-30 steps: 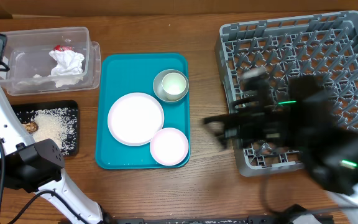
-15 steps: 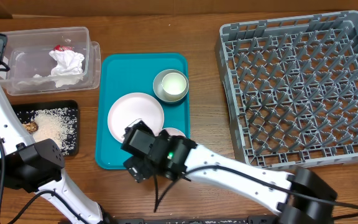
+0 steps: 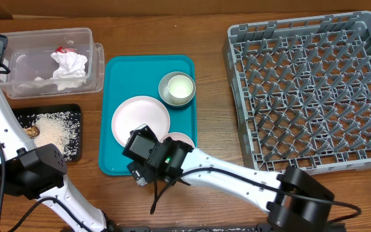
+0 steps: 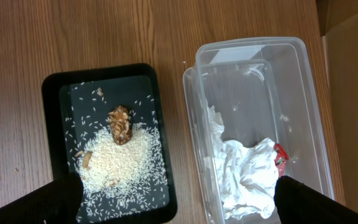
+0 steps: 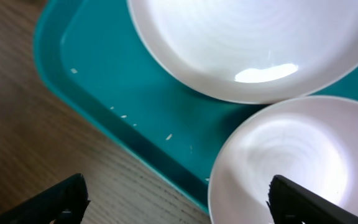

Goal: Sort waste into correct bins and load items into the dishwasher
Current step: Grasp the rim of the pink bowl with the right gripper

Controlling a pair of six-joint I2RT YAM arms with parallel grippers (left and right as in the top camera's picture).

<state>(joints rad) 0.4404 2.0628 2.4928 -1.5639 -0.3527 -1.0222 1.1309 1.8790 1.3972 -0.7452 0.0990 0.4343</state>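
Note:
I should next lower my right gripper and move it slightly toward the small pink bowl to close on its rim (image 5: 212,189), as the bowl's edge is off-center in my open fingers.
A teal tray (image 3: 118,87) holds a large white plate (image 3: 140,119), a small pink bowl (image 3: 184,138) and a metal cup (image 3: 177,88). My right gripper (image 3: 148,164) is open low over the tray's front edge. In the right wrist view its fingers (image 5: 178,202) straddle the tray rim (image 5: 166,162) and the small pink bowl's left edge (image 5: 284,162); the large plate (image 5: 253,43) lies beyond. My left gripper (image 4: 176,202) is open high above the black tray of rice (image 4: 114,143) and the clear bin (image 4: 260,124). The grey dishwasher rack (image 3: 311,90) stands at right.
The clear bin (image 3: 50,61) at back left holds crumpled white paper (image 3: 68,67) and a red scrap. The black tray (image 3: 50,132) with rice and a brown scrap lies in front of it. The left arm's base (image 3: 24,171) stands at front left.
My right arm swung from over the dishwasher rack across to the teal tray's front edge, then shifted slightly left and lower over the small pink bowl. The left arm has not moved.

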